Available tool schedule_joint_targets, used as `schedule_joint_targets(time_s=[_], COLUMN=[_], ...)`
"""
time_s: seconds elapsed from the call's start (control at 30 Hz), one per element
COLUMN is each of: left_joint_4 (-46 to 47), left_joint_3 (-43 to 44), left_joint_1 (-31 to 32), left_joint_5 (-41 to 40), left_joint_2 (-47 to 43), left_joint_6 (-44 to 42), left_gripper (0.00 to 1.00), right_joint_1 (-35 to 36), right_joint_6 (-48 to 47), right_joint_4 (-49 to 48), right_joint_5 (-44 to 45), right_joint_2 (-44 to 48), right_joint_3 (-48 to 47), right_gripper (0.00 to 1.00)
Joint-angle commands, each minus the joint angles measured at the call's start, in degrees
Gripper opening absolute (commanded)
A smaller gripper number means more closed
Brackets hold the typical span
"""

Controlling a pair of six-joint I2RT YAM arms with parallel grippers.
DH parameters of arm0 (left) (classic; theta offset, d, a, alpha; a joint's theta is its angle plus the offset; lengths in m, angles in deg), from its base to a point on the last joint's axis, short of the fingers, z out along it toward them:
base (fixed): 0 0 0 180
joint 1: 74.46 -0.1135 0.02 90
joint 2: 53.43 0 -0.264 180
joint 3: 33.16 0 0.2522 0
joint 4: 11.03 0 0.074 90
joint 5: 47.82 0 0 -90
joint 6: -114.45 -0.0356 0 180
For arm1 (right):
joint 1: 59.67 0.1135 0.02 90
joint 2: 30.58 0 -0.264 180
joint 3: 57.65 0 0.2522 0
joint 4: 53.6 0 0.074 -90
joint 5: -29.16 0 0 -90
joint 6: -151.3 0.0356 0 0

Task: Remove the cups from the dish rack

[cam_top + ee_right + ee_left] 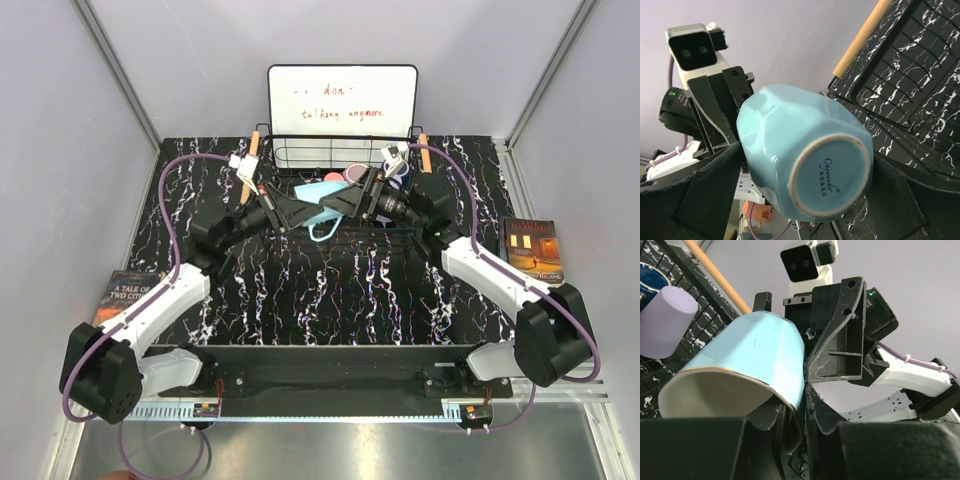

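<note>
I will swing my left gripper left in the top view to the bare tabletop below it, past the dish rack's wooden handle, then lower the cup upright and release.
The light blue cup (322, 196) with a cream inside hangs tilted in the air over the front of the black wire dish rack (300, 160). My left gripper (305, 212) is shut on its rim, one finger inside and one outside, as the left wrist view (805, 390) shows. My right gripper (346, 200) is open around the cup's body near the base (807, 160). In the rack I see a salmon pink cup (333, 178), a mauve cup (358, 175), a lavender cup (667, 320) and a navy cup (650, 282).
A white board (342, 103) with writing stands behind the rack. The rack's wooden handles (250, 165) (425, 155) stick out at both sides. A book (125, 295) lies at the left and another book (532, 248) at the right.
</note>
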Motion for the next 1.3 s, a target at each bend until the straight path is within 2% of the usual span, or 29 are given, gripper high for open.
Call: schedule_joint_targets(time_s=[0.0, 0.17, 0.3, 0.53, 0.57, 0.6, 0.63, 0.67, 0.7, 0.73, 0.8, 0.93, 1.1, 1.27], left_joint_4=[14.9, 21.6, 21.4, 17.4, 15.3, 8.4, 3.4, -1.8, -11.2, -14.7, -20.7, -27.2, -41.0, -58.5], left_joint_3=[-0.7, -2.0, -2.1, -1.4, -1.0, 0.6, 1.7, 3.0, 5.7, 6.7, 8.5, 11.1, 19.4, 32.0], left_joint_1=[-2.5, -3.3, -4.0, -6.4, -6.8, -7.6, -7.8, -7.9, -8.2, -8.4, -9.8, -11.0, -11.9, -12.2], left_joint_5=[-0.9, 0.9, 1.0, 1.1, 0.7, 0.2, -0.7, -3.9, -5.5, -7.0, -9.4, -13.9, -21.5, -37.7], left_joint_2=[0.3, 1.3, 0.7, -2.0, -2.8, -3.7, -5.8, -6.9, -7.7, -8.8, -9.6, -10.7, -9.4, -4.2], left_joint_6=[4.3, 8.8, 8.6, 7.7, 5.7, 3.9, -1.3, -4.4, -7.3, -11.4, -13.4, -16.9, -23.1, -30.0], left_gripper=[0.0, 0.0, 0.0, 0.0, 0.0, 0.0, 0.0, 0.0, 0.0, 0.0, 0.0, 0.0, 0.0, 0.0], right_joint_1=[-1.4, -3.2, -4.4, -5.9, -5.9, -5.9, -5.9, -5.9, -5.9, -5.9, -5.9, -5.9, -5.9, -5.1], right_joint_6=[2.2, 4.7, 4.4, -5.1, -7.3, -9.1, -12.5, -14.1, -15.6, -18.0, -19.0, -19.2, -18.3, -17.6], right_joint_4=[-9.3, -13.0, -12.0, 1.6, 8.7, 12.0, 15.3, 21.5, 23.9, 25.6, 28.7, 29.7, 30.1, 30.9], right_joint_5=[-3.2, -3.5, -2.9, 3.6, 5.9, 10.1, 12.7, 15.7, 20.7, 22.7, 26.6, 27.7, 29.8, 33.5], right_joint_2=[0.1, -0.3, 0.0, 3.2, 3.9, 5.1, 5.8, 6.5, 7.6, 8.1, 9.8, 10.7, 11.2, 10.5], right_joint_3=[0.4, 2.4, 3.2, 0.5, -0.4, -1.5, -3.3, -4.2, -5.0, -5.9, -6.1, -5.6, -5.0, -5.8], right_gripper=[1.0, 1.0, 1.0, 1.0, 1.0, 1.0, 1.0, 1.0, 1.0, 1.0, 1.0, 1.0, 1.0, 1.0])
